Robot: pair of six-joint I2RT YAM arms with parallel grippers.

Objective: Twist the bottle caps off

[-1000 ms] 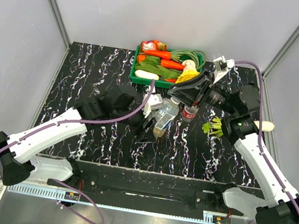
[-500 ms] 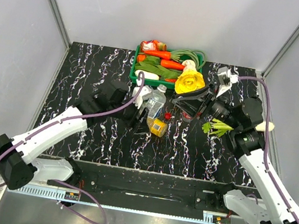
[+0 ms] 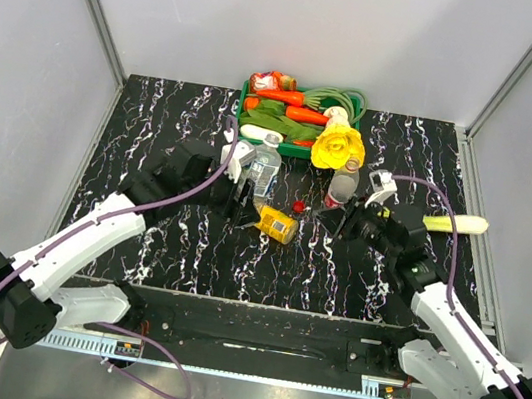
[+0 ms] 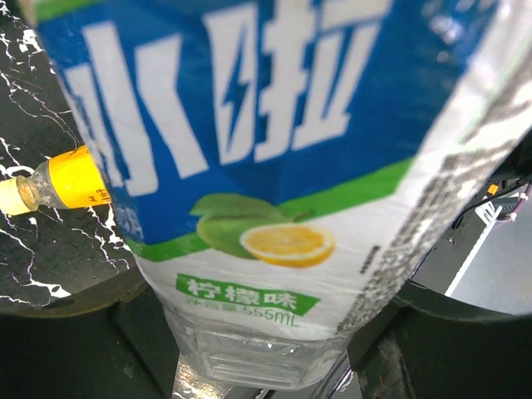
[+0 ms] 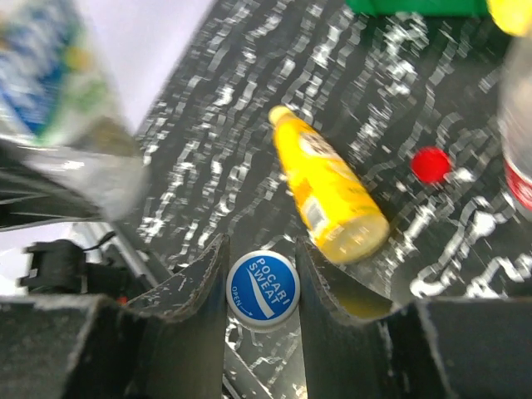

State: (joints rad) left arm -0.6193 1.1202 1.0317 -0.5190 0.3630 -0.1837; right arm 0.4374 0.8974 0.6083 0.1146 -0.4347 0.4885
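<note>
The blue cap is off its bottle, so my right gripper should next go down to the bare table near the red cap, tilt its fingers down and then open.
My left gripper [image 3: 249, 195] is shut on the clear blue-label bottle [image 3: 264, 169], which fills the left wrist view [image 4: 274, 166] and has no cap on its neck. My right gripper [image 3: 337, 221] is shut on the blue cap [image 5: 263, 288], held off the table to the right of that bottle. The orange-yellow bottle [image 3: 277, 225] lies on its side between the arms, its yellow cap [image 4: 12, 196] on. The red cap [image 3: 299, 206] lies loose on the table [image 5: 431, 164]. The red-label bottle [image 3: 341, 183] stands uncapped behind my right gripper.
A green tray [image 3: 247, 128] of toy vegetables stands at the back centre. A yellow cabbage-like toy [image 3: 338, 147] lies by its right front corner. A pale green celery stalk [image 3: 454, 224] lies at the right edge. Grey walls close the table in.
My right gripper has drawn back toward its base with the blue cap. My left gripper has moved the blue-label bottle left and back. The orange-yellow bottle now lies uncovered.
</note>
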